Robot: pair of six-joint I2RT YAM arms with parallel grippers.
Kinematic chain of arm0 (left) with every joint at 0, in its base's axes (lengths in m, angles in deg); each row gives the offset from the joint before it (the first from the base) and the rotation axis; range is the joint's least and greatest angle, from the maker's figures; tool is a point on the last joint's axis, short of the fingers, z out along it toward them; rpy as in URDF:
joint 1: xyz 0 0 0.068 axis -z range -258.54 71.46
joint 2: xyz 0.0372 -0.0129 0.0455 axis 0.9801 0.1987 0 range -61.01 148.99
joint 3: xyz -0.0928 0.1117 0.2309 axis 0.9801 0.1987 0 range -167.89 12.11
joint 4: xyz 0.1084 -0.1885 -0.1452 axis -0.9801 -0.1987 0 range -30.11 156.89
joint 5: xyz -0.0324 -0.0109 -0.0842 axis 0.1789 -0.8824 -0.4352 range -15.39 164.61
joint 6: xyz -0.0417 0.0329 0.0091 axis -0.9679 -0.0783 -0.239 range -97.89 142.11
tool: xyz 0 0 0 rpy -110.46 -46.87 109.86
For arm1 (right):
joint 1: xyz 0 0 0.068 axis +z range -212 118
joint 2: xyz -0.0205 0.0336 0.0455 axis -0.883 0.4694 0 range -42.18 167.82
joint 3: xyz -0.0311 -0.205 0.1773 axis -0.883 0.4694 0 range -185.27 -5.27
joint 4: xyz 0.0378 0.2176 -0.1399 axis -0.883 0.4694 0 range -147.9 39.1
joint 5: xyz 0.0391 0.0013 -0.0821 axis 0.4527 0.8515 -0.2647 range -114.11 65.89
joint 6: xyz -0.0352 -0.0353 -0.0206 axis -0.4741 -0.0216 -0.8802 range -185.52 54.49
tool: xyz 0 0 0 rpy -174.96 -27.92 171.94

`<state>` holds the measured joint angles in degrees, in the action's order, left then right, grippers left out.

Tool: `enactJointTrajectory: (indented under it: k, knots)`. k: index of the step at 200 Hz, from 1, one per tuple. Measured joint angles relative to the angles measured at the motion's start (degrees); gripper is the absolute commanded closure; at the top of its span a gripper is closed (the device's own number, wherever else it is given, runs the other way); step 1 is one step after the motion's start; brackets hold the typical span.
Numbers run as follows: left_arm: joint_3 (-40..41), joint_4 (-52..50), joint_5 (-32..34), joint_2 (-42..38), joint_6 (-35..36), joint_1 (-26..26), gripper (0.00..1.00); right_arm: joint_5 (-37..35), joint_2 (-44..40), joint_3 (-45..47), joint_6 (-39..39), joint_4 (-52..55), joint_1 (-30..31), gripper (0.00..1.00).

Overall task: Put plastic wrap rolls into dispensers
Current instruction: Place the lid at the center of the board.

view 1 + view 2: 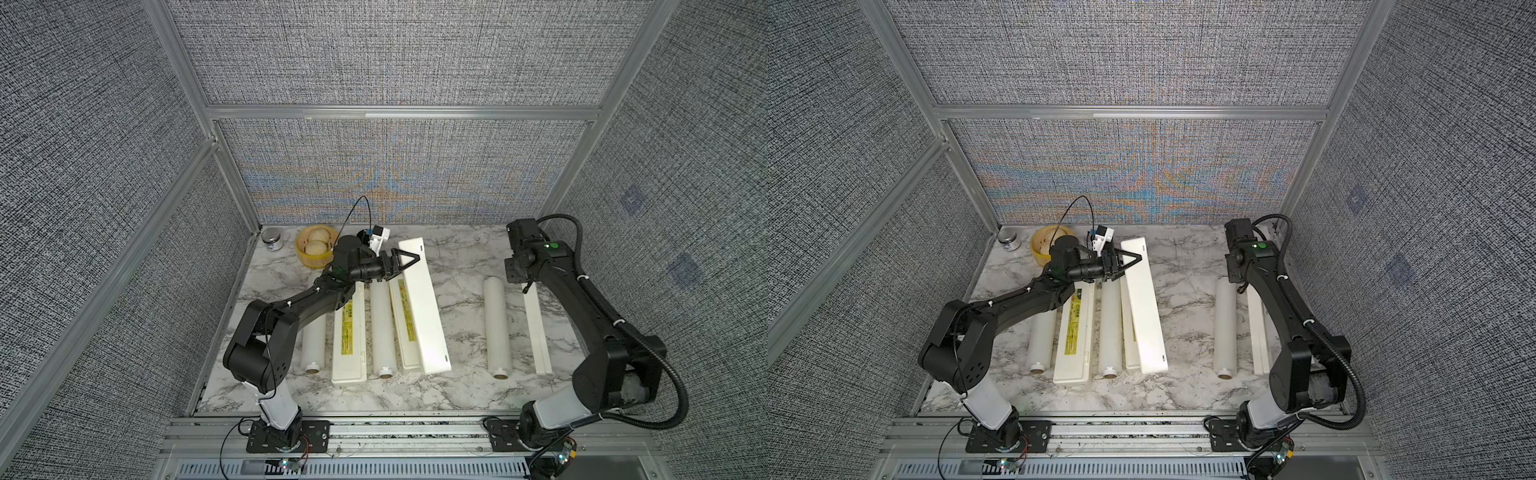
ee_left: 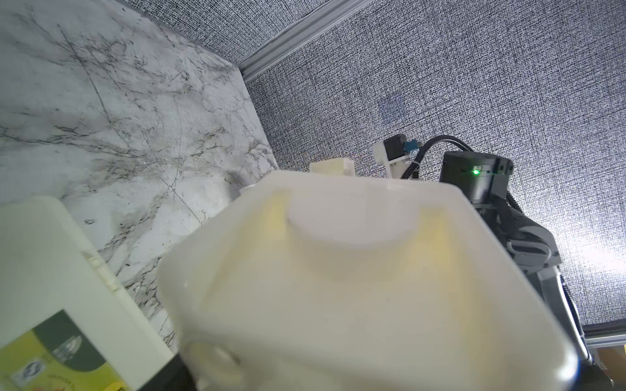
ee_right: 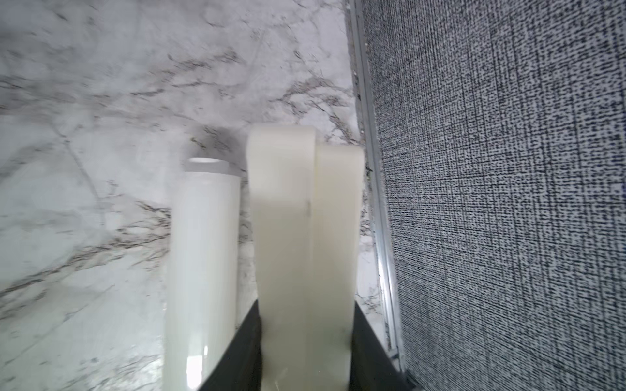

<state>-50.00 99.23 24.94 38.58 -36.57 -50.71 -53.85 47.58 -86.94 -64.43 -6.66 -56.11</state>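
Observation:
Next, my right gripper tips the edge-standing dispenser down onto its flat side on the marble table between roll and wall (image 1: 523, 336) (image 3: 246, 241) below the gripper. Then it releases the dispenser.
Three plastic wrap rolls lie parallel on the marble table in both top views: left (image 1: 313, 345), middle (image 1: 383, 328), right (image 1: 496, 328). The left dispenser (image 1: 349, 336) lies shut with its yellow label up. The middle dispenser (image 1: 424, 307) is open, one half tilted over its labelled lid (image 1: 405, 320). My left gripper (image 1: 409, 259) is shut on its far end, and the box's outer end (image 2: 355, 287) fills much of the left wrist view. The right dispenser (image 1: 536, 332) stands on its edge. My right gripper (image 3: 306, 315) is shut on it, black fingers (image 3: 249, 338) on both sides, the right roll (image 3: 203, 254) beside it.
A yellow basket (image 1: 316, 249) holding round things and a small jar (image 1: 272, 240) stand at the table's back left corner. The right wall (image 3: 491, 203) runs close beside the right dispenser. Grey fabric walls enclose the table on three sides.

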Motion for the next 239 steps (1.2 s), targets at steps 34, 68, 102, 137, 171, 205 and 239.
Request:
enactJointTrajectory:
  k: [34, 68, 102, 137, 171, 205, 239]
  knots:
    - [-1.07, -0.39, -0.39, 0.87, -0.26, -0.02, 0.40, -0.48, 5.97, 1.44, -3.41, -4.15, -3.15, 0.71]
    - [-0.96, -0.44, -0.42, 1.25, -0.59, 0.09, 0.39, -0.98, 12.92, 1.88, -4.90, -8.41, -6.10, 0.71]
    - [-0.87, -0.39, -0.39, 1.29, -0.70, 0.20, 0.39, -1.68, 16.98, 2.23, -5.44, -11.93, -6.21, 0.67]
    - [-0.87, -0.59, -0.37, 1.46, -0.76, 0.20, 0.39, 2.03, 19.52, 1.92, -4.74, -12.85, -6.21, 0.42]
    - [-0.90, -1.38, -0.33, 1.46, -0.50, 0.20, 0.40, 5.22, 19.74, 1.90, -4.57, -12.61, -5.79, 0.36]
    - [-0.90, -1.84, -0.20, 1.44, -0.35, 0.20, 0.40, 9.60, 19.65, 1.66, -4.55, -11.91, -5.51, 0.37]
    - [-0.90, -2.62, 0.11, 1.42, -0.28, 0.44, 0.40, 14.21, 16.26, 0.72, -3.69, -9.92, -5.60, 0.37]
